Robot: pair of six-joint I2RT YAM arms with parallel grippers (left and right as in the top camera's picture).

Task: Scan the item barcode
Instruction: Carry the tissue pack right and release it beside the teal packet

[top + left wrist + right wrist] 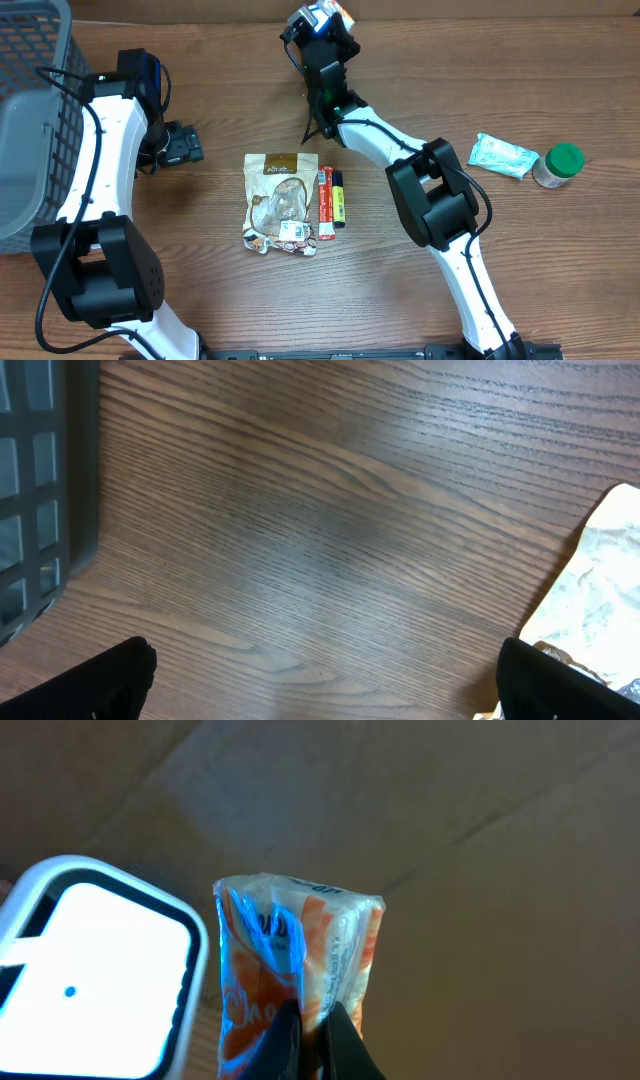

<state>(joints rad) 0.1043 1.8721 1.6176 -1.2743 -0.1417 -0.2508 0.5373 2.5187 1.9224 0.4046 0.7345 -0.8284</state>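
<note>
I should next move my right gripper back over the bare wood beside the teal packet and let go there. That spot is to the gripper's right in the overhead view.
My right gripper is shut on the lower edge of an orange and white plastic packet, which it holds upright next to a brightly lit white scanner window. In the overhead view this gripper is at the far edge of the table, and an orange corner of the packet shows beside it. The barcode is not visible. Low over bare wood, my left gripper is open with nothing between its fingers. From above it is left of the items in the middle.
A whitish snack pouch with a brown label, a red tube and a yellow and black stick lie mid-table. A teal packet and a green-lidded jar are at the right. A grey basket stands at the left edge.
</note>
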